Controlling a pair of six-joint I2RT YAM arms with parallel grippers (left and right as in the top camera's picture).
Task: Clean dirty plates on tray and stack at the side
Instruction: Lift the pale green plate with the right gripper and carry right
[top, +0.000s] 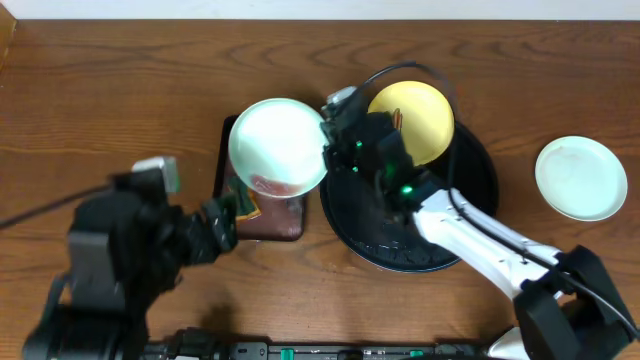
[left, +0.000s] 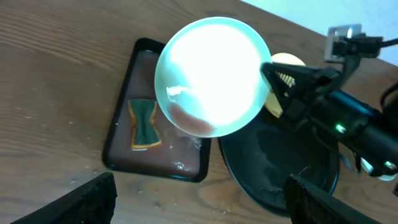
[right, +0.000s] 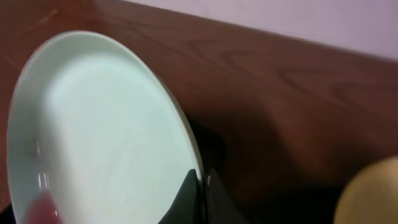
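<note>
The other mint-white plate (top: 581, 178) is below my right gripper and to its right in the overhead view. My right gripper should swing over it next, then lower and release for stacking.
A pale mint-white plate (top: 278, 145) hangs tilted over the brown rectangular tray, a red-brown smear near its lower edge (left: 193, 121). My right gripper (top: 328, 140) is shut on its right rim, with the pinch on the rim (right: 202, 186) showing in the right wrist view. A pale yellow plate (top: 412, 120) lies at the back of the round black tray (top: 470, 215). Another mint-white plate (top: 580, 177) rests on the table at the far right. My left gripper (left: 205, 205) stands wide open above and to the left of the held plate with nothing between its fingers (left: 87, 199).
The dark-brown rectangular tray (left: 124, 99) lies left of the black tray and holds a green sponge with a yellow border (left: 143, 122). The right arm stretches across the black tray from the front right. Bare wooden table lies behind and to the left.
</note>
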